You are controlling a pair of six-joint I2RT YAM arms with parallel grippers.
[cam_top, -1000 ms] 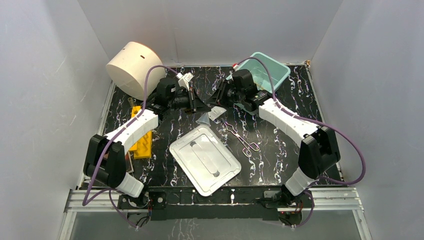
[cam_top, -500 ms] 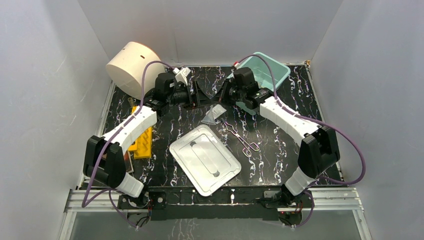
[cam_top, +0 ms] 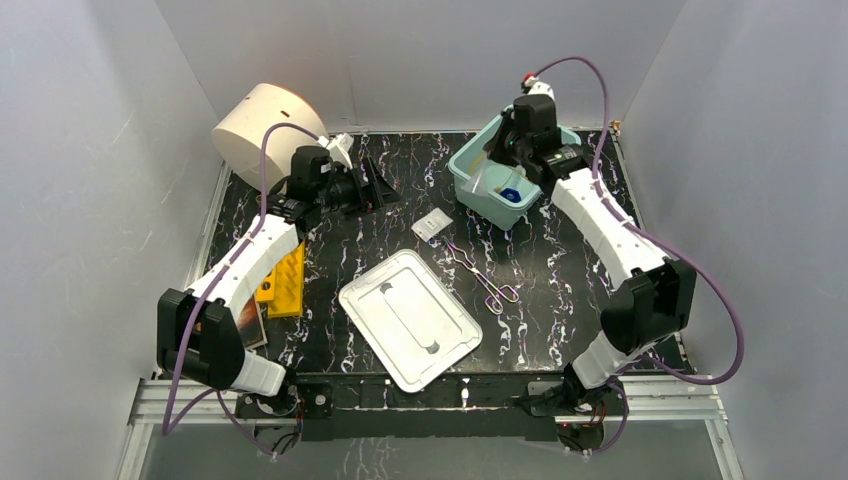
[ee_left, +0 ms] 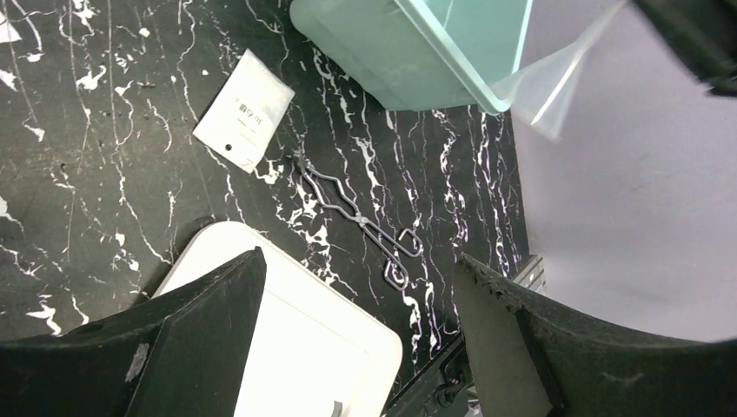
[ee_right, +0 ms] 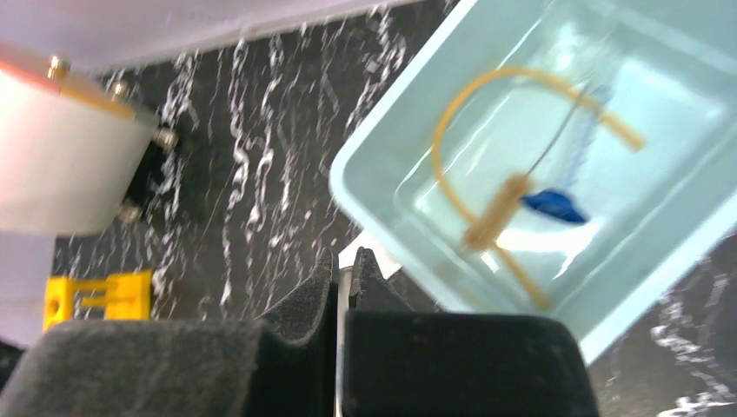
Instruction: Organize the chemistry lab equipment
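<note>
My right gripper is to go down into the open teal bin (cam_top: 478,200), toward the bottom of the bin near the blue foot of the measuring cylinder, and let go of the glass cone there, since tubing is already there.
My right gripper (cam_top: 497,172) hangs over the teal bin (cam_top: 478,200), shut on the narrow stem of a clear cone-shaped piece (cam_top: 489,183). From the left wrist that piece (ee_left: 556,82) dangles beside the bin (ee_left: 408,52). Tan tubing (ee_right: 452,113) and a measuring cylinder with a blue foot (ee_right: 554,205) lie inside the bin (ee_right: 365,187), beyond the closed fingertips of my right gripper (ee_right: 346,261). My left gripper (cam_top: 378,185) stands open and empty at the back left. Between its wide fingers, the left gripper (ee_left: 358,261) looks down on metal tongs (ee_left: 356,217) and a white packet (ee_left: 243,109). On the mat lie the packet (cam_top: 432,225) and the tongs (cam_top: 480,275).
The bin's white lid (cam_top: 410,320) lies flat in the middle near the front. A cream cylinder (cam_top: 265,135) stands at the back left corner. A yellow block (cam_top: 283,280) and a dark book (cam_top: 250,320) lie along the left edge.
The left gripper opened and drew back to the left. The right gripper shut on the clear piece and carried it from mid-table up over the bin.
</note>
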